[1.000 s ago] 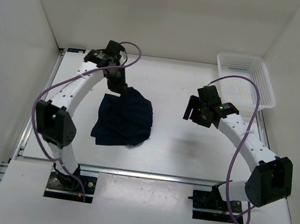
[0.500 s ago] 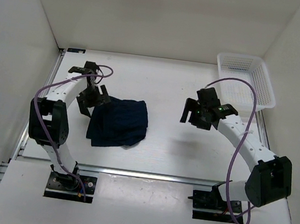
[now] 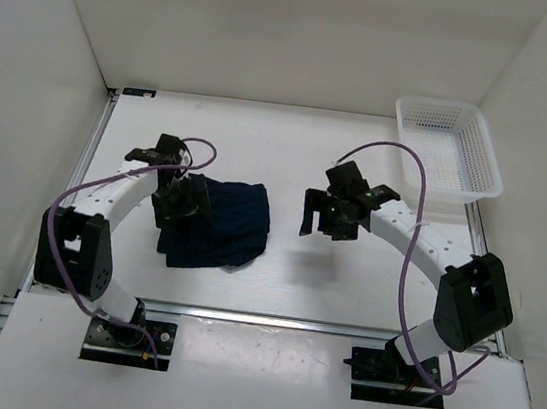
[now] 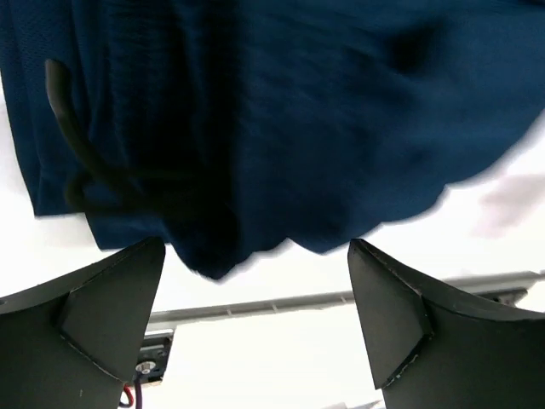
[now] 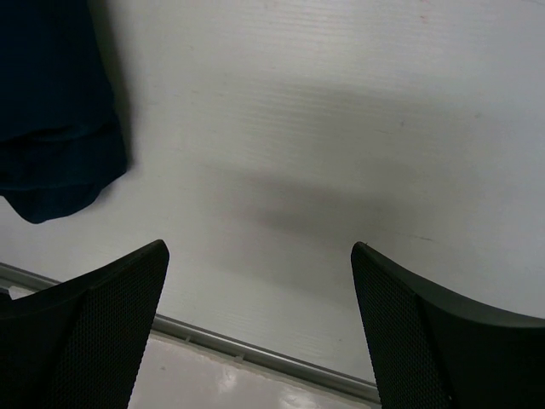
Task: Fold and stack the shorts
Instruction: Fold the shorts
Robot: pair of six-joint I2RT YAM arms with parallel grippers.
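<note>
The bunched fold of gathered waistband is below, and its near tip (image 4: 211,256) points into the gap between my open fingers. My left gripper needs to lower its open fingers to the fold, around that tip.
The dark navy shorts (image 3: 226,223) lie folded in a bunched pile on the white table, left of centre. In the left wrist view the shorts (image 4: 281,119) fill the upper frame, with a thin dark drawstring (image 4: 77,145) at the left. My left gripper (image 3: 175,204) hovers over the pile's left edge, open, nothing between its fingers (image 4: 111,315). My right gripper (image 3: 324,216) hangs open over bare table to the right of the pile. The right wrist view catches a corner of the shorts (image 5: 51,128) at the upper left.
A white plastic mesh basket (image 3: 449,147) stands at the back right corner. A metal rail (image 3: 269,318) runs along the table's near edge. White walls close in the left, back and right sides.
My left gripper let go of the shorts, opened and swung down to the pile's left edge; the fabric settled flatter. My right gripper opened wider and moved left toward the shorts.
</note>
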